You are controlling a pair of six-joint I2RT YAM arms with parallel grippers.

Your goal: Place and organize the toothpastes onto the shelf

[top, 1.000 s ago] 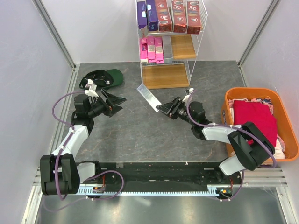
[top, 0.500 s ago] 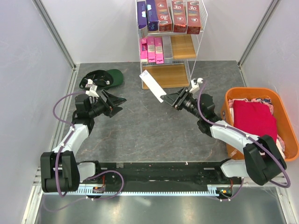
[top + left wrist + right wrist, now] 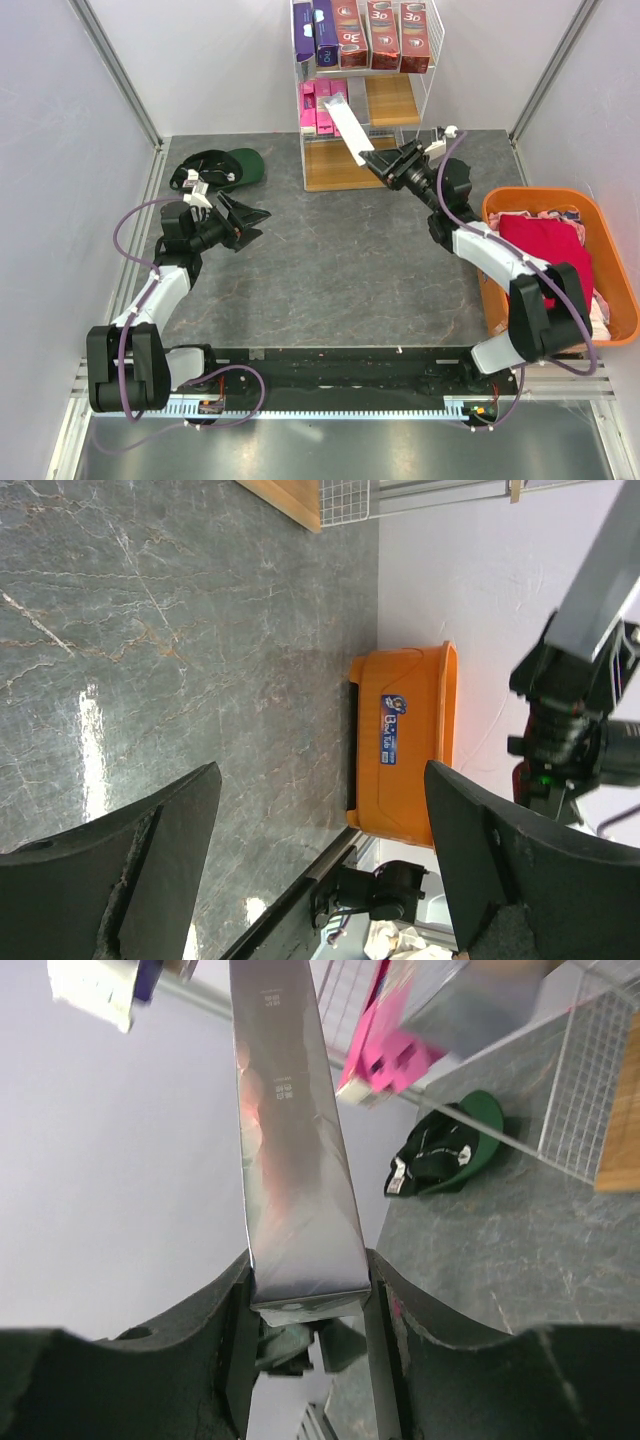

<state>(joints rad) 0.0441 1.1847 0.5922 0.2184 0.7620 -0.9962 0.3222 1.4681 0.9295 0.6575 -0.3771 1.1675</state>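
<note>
I should next use my right gripper to carry the tilted carton outward, turning it straight, onto empty wood (image 3: 381, 102) beside the silver-grey carton on the middle board.
My right gripper (image 3: 384, 162) is shut on a silver-grey toothpaste carton (image 3: 349, 124) and holds it in the air, tilted, in front of the middle board of the white wire shelf (image 3: 420, 100). The carton fills the right wrist view (image 3: 290, 1160) between my fingers (image 3: 225, 1340). Dark red cartons (image 3: 385, 34) and purple cartons (image 3: 312, 38) stand on the top board. Pink cartons (image 3: 316, 108) stand on the middle board's left. My left gripper (image 3: 262, 222) is open and empty, low over the table at the left; its wrist view shows its open fingers (image 3: 150, 870).
A green cap (image 3: 222, 168) lies at the table's back left. An orange basket (image 3: 520, 205) with red and pink cloth stands at the right; it also shows in the left wrist view (image 3: 400, 745). The shelf's bottom board (image 3: 335, 172) and the middle board's right part (image 3: 392, 100) are bare.
My right gripper has lifted the silver carton from low over the table's middle and carried it back and up to the front of the shelf's middle board. The left arm has not moved.
</note>
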